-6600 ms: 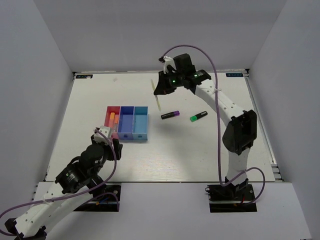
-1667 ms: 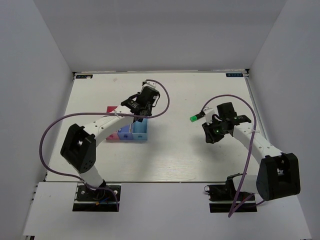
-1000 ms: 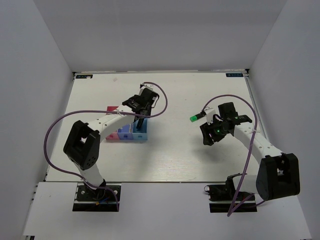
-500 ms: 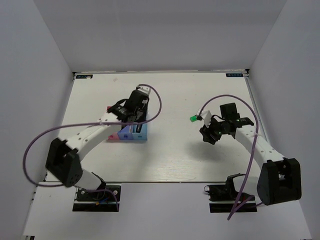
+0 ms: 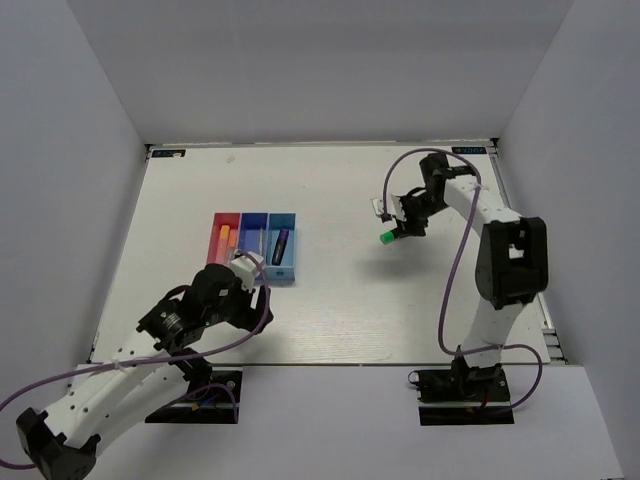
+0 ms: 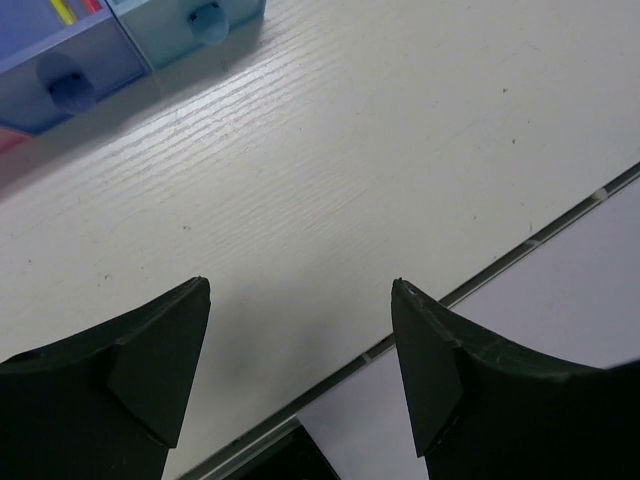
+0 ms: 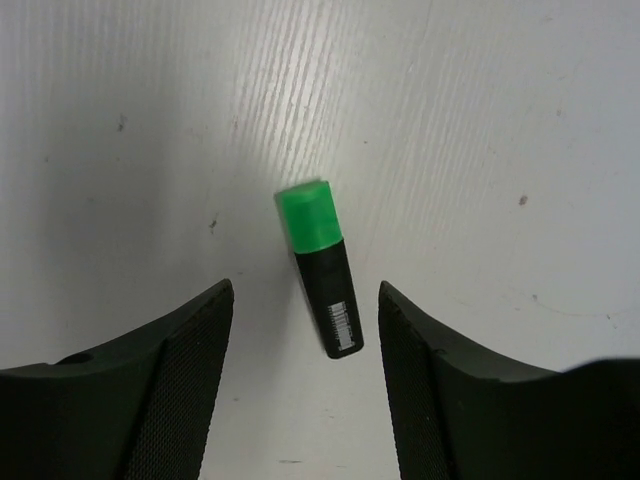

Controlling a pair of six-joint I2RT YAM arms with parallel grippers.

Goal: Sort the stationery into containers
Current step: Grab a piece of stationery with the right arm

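Observation:
The highlighter's black end [image 7: 334, 308] lies below my right gripper, between its open fingers in the wrist view, so my right gripper will lower around that end and close.
The containers are three joined bins: pink-red [image 5: 225, 243], dark blue [image 5: 253, 246] and light blue [image 5: 283, 262]. A black highlighter with a purple end [image 5: 281, 244] lies in the light blue bin. An orange marker [image 5: 225, 237] lies in the pink-red bin. My left gripper [image 5: 240, 285] [image 6: 298, 283] hangs open and empty just in front of the bins. A black highlighter with a green cap [image 5: 386, 238] [image 7: 320, 270] lies on the table. My right gripper [image 5: 402, 218] [image 7: 305, 287] is open above it, one finger on each side of its black end, apart from it.
The bins' front walls, dark blue [image 6: 60, 70] and light blue [image 6: 190, 18], show at the top left of the left wrist view. The table's near edge [image 6: 520, 245] runs close under the left gripper. White walls enclose the table on three sides.
My left arm has drawn back from over the bins toward the near edge and its jaws have opened; the purple-ended highlighter now lies in the light blue bin. My right arm swung round over the green highlighter.

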